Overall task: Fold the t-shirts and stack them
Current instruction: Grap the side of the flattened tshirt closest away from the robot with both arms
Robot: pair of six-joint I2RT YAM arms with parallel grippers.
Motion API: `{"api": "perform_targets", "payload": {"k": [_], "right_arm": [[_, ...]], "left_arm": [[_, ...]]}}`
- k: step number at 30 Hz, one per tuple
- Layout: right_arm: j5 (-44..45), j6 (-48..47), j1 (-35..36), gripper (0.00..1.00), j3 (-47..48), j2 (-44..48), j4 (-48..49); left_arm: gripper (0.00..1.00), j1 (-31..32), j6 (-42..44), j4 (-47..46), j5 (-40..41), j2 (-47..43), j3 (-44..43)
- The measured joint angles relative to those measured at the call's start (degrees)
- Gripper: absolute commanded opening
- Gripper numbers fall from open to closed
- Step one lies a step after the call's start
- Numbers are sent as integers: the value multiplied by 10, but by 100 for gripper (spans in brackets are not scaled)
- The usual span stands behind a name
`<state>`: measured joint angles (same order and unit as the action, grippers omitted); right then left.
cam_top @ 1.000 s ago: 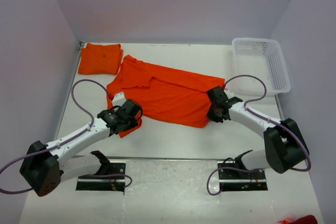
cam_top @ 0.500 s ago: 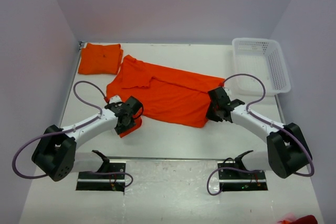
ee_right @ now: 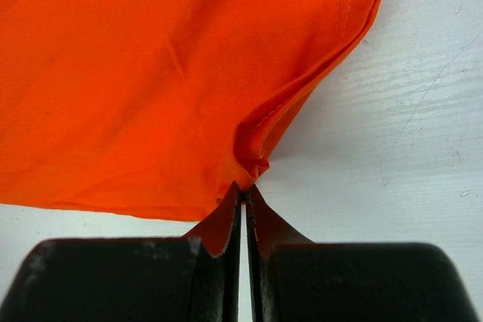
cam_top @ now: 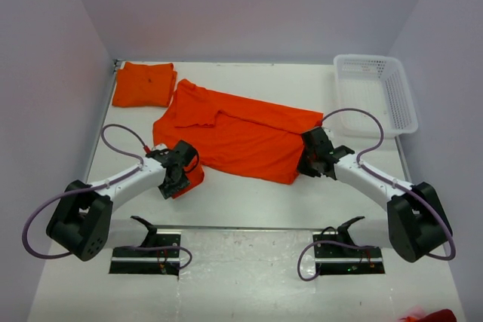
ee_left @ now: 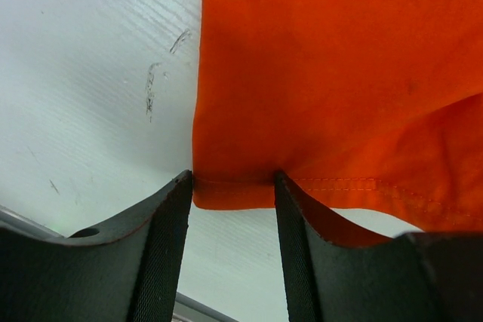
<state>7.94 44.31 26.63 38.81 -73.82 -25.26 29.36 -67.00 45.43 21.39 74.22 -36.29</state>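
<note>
My left gripper stays put next and closes its open fingers on the stitched hem's near corner [cam_top: 174, 196] [ee_left: 234, 188], since the cloth already lies between them.
An orange t-shirt [cam_top: 241, 130] lies spread across the middle of the table, partly folded, its sleeve end at the left. A second orange t-shirt [cam_top: 143, 84] lies folded at the back left corner. My left gripper [cam_top: 178, 173] is at the spread shirt's near left corner. In the left wrist view it [ee_left: 234, 186] is open, with the stitched hem [ee_left: 332, 73] lying between the fingertips. My right gripper [cam_top: 308, 159] is at the shirt's right edge. In the right wrist view it [ee_right: 245, 188] is shut on a bunched pinch of the cloth [ee_right: 151, 73].
A white plastic lattice basket [cam_top: 362, 58] stands at the back right. Walls close in the table on the left, back and right. Purple cables loop beside both arms. The two arm bases sit at the near edge.
My left gripper has slid a little left and nearer along the shirt's corner as its arm swung. My right gripper has shifted slightly right, still pinching the shirt's edge.
</note>
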Motion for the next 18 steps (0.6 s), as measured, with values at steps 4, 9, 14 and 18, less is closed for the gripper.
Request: {"api": "perform_targets", "payload": {"k": [4,9,14,18], "right_arm": [[0,0,0,0,0,1,0],[0,2,0,0,0,1,0],[0,2,0,0,0,5,-1],[0,4,0,0,0,5,-1]], "left_arm": [[48,-1,1,-11,-9,-11,10],[36,-1,0,-28,-18,-24,23],[12,-1,-3,-50,-30,-23,26],[0,-1,-4,-57,-34,-23,26]]}}
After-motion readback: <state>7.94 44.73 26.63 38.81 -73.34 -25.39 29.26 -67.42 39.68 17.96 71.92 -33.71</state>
